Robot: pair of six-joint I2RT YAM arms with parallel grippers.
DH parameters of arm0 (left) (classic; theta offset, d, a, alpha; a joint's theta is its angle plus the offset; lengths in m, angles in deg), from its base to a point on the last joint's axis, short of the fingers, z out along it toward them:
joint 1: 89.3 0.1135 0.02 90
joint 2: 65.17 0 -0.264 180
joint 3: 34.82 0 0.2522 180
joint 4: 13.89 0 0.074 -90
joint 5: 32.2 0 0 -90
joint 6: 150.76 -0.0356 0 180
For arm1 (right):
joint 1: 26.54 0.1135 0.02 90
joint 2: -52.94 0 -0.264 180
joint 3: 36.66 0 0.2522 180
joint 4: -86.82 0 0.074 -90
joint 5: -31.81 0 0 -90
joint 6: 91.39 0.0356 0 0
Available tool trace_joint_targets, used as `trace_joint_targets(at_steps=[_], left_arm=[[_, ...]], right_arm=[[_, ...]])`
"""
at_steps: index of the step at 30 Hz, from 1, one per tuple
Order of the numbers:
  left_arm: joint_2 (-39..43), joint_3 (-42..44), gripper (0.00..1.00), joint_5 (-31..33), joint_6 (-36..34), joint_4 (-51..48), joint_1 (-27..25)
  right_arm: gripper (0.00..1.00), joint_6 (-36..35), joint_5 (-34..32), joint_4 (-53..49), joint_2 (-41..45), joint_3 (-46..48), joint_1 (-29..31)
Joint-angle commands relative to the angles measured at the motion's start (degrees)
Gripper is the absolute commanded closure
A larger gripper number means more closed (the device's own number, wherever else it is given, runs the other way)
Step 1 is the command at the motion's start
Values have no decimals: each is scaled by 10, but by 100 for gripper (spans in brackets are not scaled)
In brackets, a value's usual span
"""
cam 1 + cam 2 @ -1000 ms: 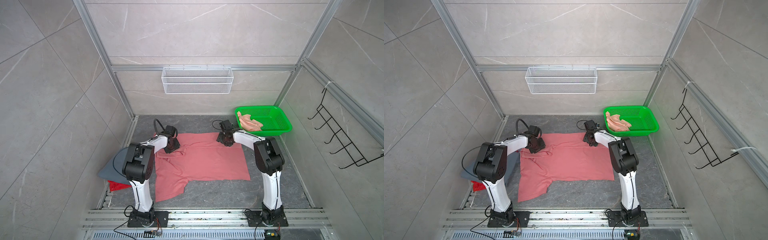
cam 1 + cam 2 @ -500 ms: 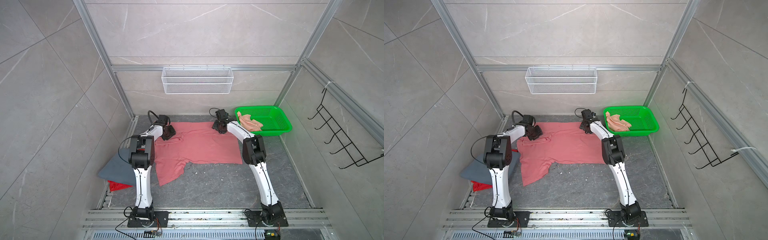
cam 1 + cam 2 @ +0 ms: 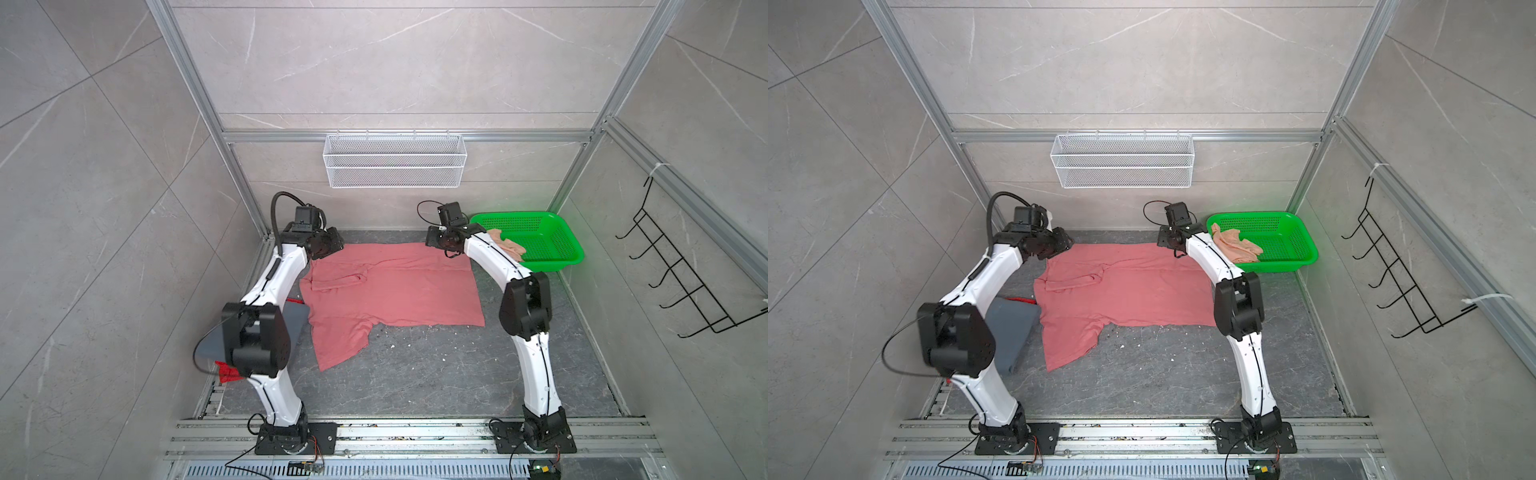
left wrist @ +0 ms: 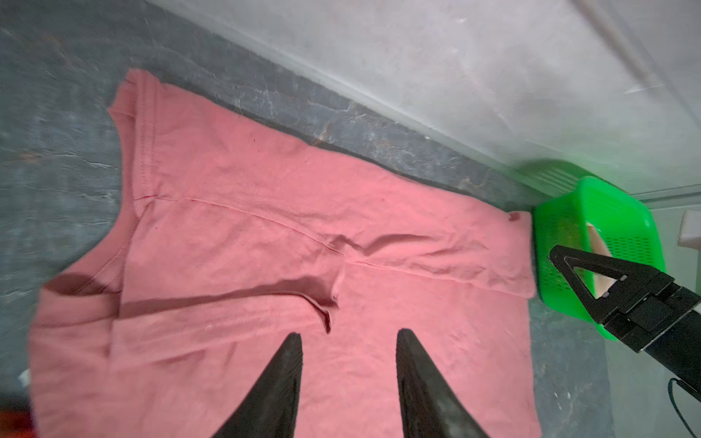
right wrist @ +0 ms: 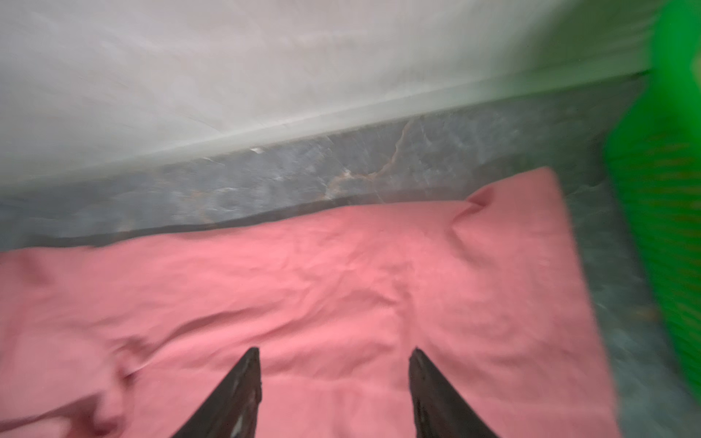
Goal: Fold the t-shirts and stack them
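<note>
My left gripper moves back toward the base and down onto the trailing sleeve's hem corner [image 3: 323,367] next, since this sleeve still sticks out from the coral t-shirt [image 3: 395,291].
The coral pink t-shirt [image 3: 395,291] [image 3: 1125,291] lies spread on the dark floor, one sleeve folded in and its near left part trailing forward. My left gripper [image 3: 338,246] [image 4: 347,333] hovers open over its far left corner, with only cloth below the fingers. Over the far right corner my right gripper [image 3: 431,240] [image 5: 333,350] is open too and holds nothing. A pale peach t-shirt [image 3: 1235,245] lies in the green basket. The slate grey-blue t-shirt [image 3: 1013,328] lies folded at the left, on top of the bright red one [image 3: 226,372].
The green mesh basket [image 3: 548,249] [image 4: 591,235] stands at the back right, close to the right arm. A white wire shelf [image 3: 395,166] hangs on the back wall and a black hook rack [image 3: 685,282] on the right wall. The back wall is just beyond both grippers.
Both arms have stretched towards the back wall, drawing the pink shirt's far edge back with them. Their jaws have since widened and stand off the cloth.
</note>
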Motion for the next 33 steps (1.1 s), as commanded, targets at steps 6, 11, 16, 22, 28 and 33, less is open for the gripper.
trace_joint_targets(at_steps=[6, 11, 16, 22, 28, 33], left_arm=[[196, 207, 54, 72, 46, -100, 0], [279, 337, 55, 67, 99, -113, -4], [329, 439, 55, 73, 148, -125, -12], [364, 524, 56, 85, 192, -117, -18], [374, 583, 57, 81, 224, -106, -23], [370, 608, 57, 84, 234, -95, -23]], right_arm=[[34, 49, -26, 25, 317, 309, 4], [33, 72, -22, 11, 464, 482, 3], [33, 110, -41, -15, 556, 613, 3], [30, 141, -26, 3, 577, 691, 3], [28, 179, -4, 60, 562, 743, 2], [26, 196, -30, 71, 544, 755, 2]])
